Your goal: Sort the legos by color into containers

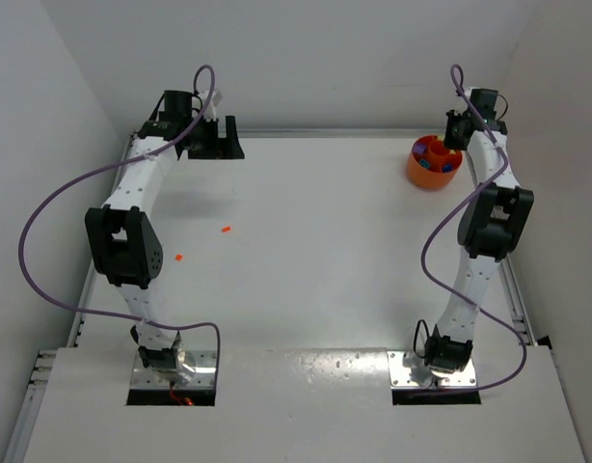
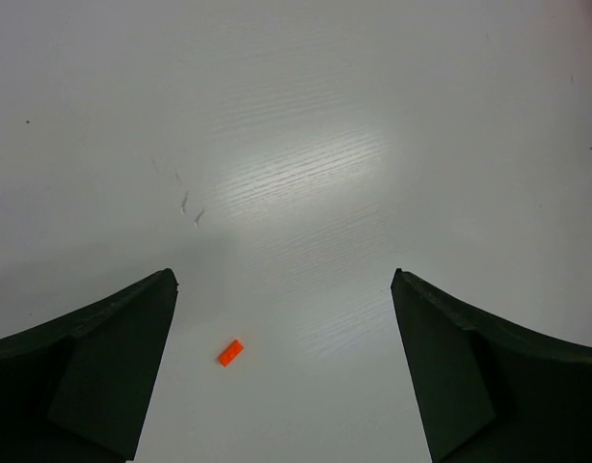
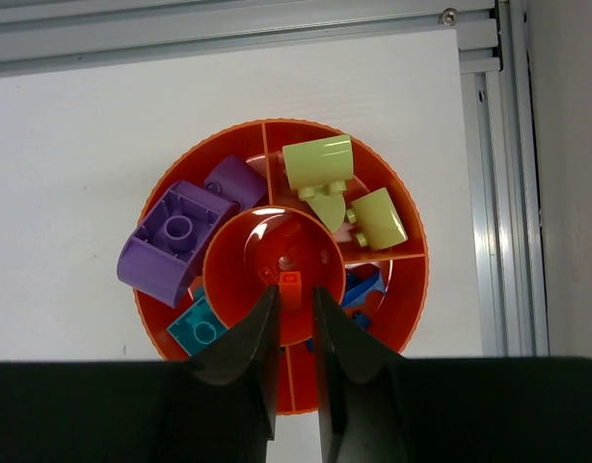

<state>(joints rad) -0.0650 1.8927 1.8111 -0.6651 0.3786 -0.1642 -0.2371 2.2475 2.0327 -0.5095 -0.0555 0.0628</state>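
The orange-red lego nearer the middle of the table is still outside the orange bowl [image 1: 423,175]. I should pull my left gripper back and lower it onto that lego next.
My right gripper [image 3: 294,294] is shut on a tiny orange-red lego [image 3: 290,287] and holds it over the centre cup of the orange bowl [image 3: 392,309]. In the top view that bowl [image 1: 423,175] stands at the far right, under the right gripper [image 1: 460,130]. Its outer compartments hold purple [image 3: 171,241], yellow-green [image 3: 320,164], blue [image 3: 365,286] and teal [image 3: 201,326] pieces. My left gripper [image 1: 214,135] is open and empty at the far left. Two orange-red legos [image 1: 226,230] [image 1: 178,258] lie on the table. One [image 2: 229,353] shows between the left fingers [image 2: 113,367]. No separate purple-blue bowl is in view.
An aluminium rail [image 3: 228,34] runs along the table's back edge, just behind the bowl, and another rail [image 3: 513,193] runs down the right edge. White walls close in the back and both sides.
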